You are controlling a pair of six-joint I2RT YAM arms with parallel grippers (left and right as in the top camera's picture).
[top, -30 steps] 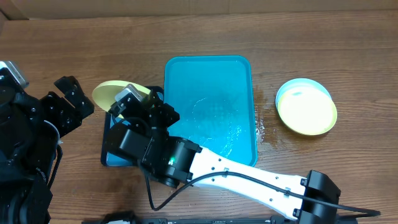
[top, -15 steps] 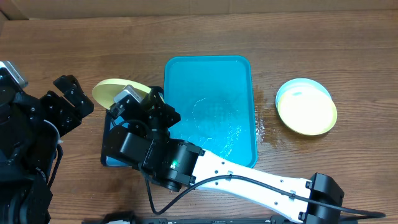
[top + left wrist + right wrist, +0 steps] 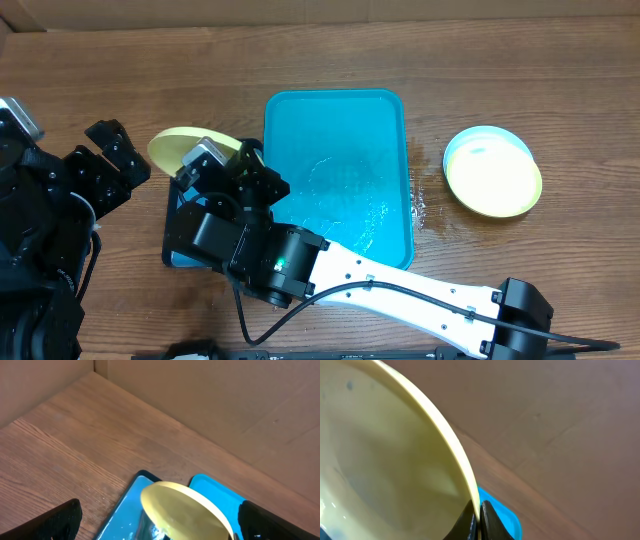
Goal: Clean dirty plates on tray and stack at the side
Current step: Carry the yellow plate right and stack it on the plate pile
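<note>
The robot's right gripper should level the tilted plate it holds, then lower it onto the other plates point(image 3: 493, 174) stacked beyond the teal tray.
My right gripper point(image 3: 222, 160) is shut on the rim of a lime-green plate point(image 3: 175, 147) and holds it tilted over the small black-rimmed blue tray point(image 3: 170, 240), left of the teal tray point(image 3: 335, 130). In the right wrist view the fingers point(image 3: 479, 517) pinch the plate's edge point(image 3: 385, 460). My left gripper point(image 3: 125, 160) is open, just left of that plate; in its wrist view the plate point(image 3: 185, 510) lies between its spread fingers point(image 3: 165, 522). A second lime-green plate point(image 3: 497, 182) rests on the light blue plate point(image 3: 470, 138) on the table at the right.
The teal tray holds only water streaks, and a wet patch point(image 3: 420, 205) lies on the table by its right rim. The right arm point(image 3: 400, 285) stretches across the front of the table. Cardboard walls point(image 3: 200, 400) stand at the back.
My right arm shifted slightly a second ago; since then nothing has visibly moved.
</note>
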